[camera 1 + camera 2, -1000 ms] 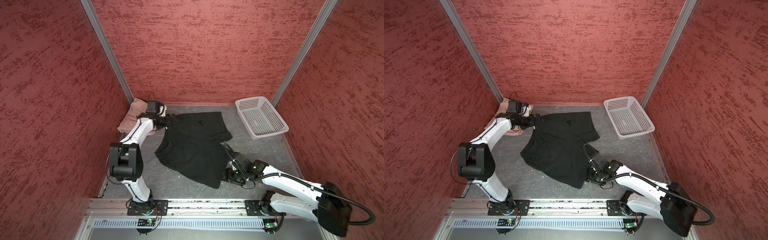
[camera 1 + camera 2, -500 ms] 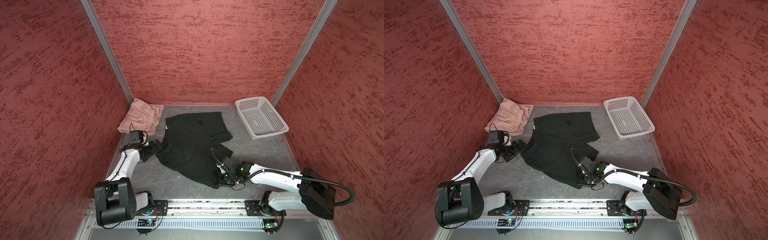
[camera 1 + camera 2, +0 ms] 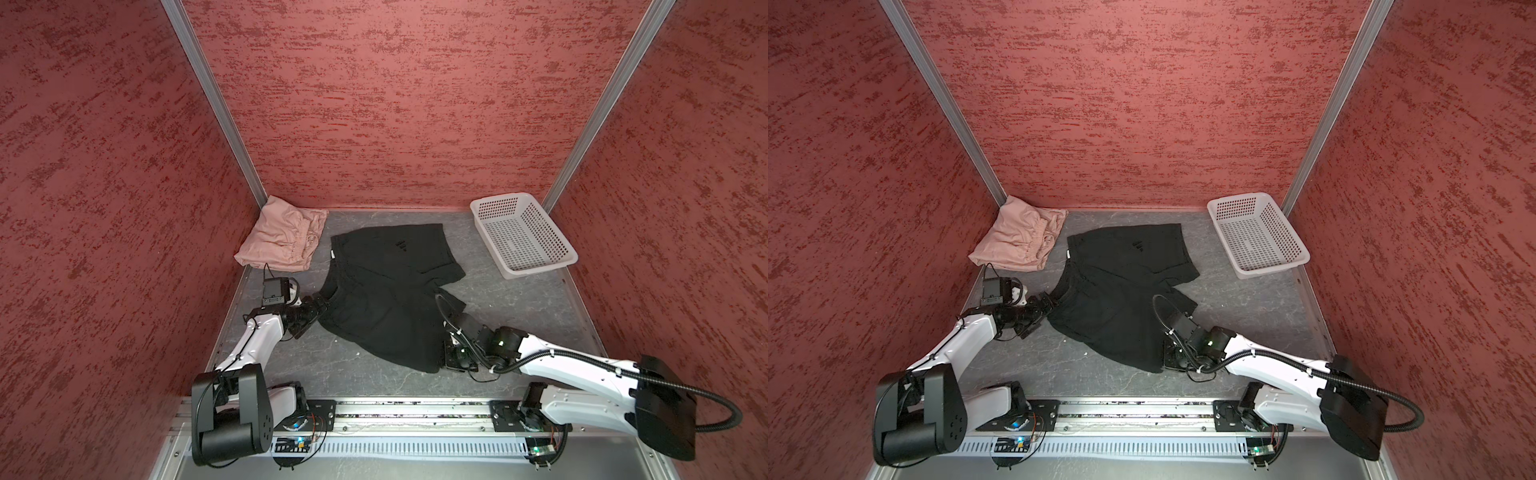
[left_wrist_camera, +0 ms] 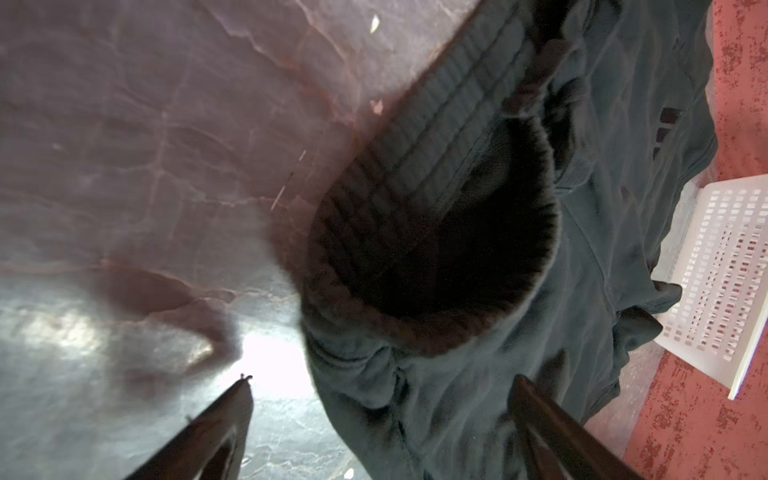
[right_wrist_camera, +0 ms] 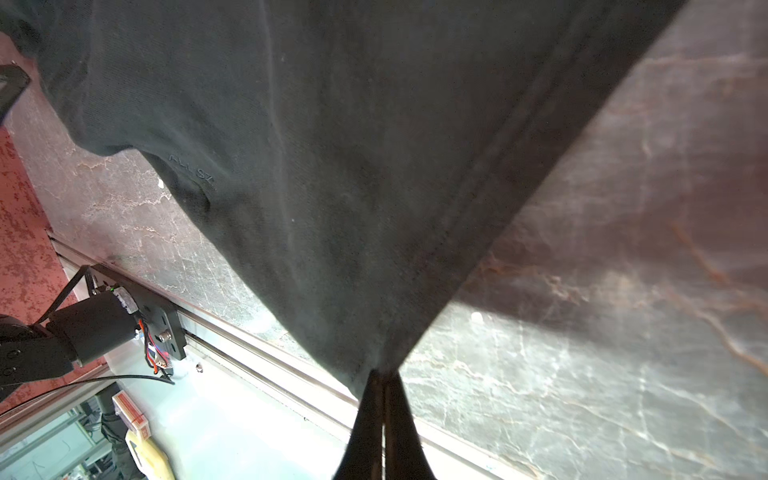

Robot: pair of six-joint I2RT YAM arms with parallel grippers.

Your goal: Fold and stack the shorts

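The left gripper will move outward and slightly down onto the curved end of the black shorts' ribbed waistband (image 3: 327, 291), because the waistband's opening is wide there, with room for one finger.
The black shorts (image 3: 386, 299) (image 3: 1121, 299) lie spread flat mid-table, with a small logo on the far leg. The pink shorts (image 3: 282, 241) (image 3: 1017, 239) sit bunched in the back left corner. My left gripper (image 3: 321, 306) (image 3: 1047, 308) is low at the left end of the black waistband (image 4: 415, 166). It is open (image 4: 382, 380), one finger over the table and the other over the fabric. My right gripper (image 3: 442, 365) (image 3: 1165, 361) is shut on the near corner of the black leg hem (image 5: 382, 372).
A white perforated basket (image 3: 523, 237) (image 3: 1258, 235) (image 4: 727, 270) stands at the back right. Red walls close in on three sides. The arms' metal rail (image 3: 415, 415) runs along the front edge, just in front of the right gripper.
My left arm swung from the back of the table down to the near end of the black waistband. My right gripper slid to the leg's near corner and closed on it.
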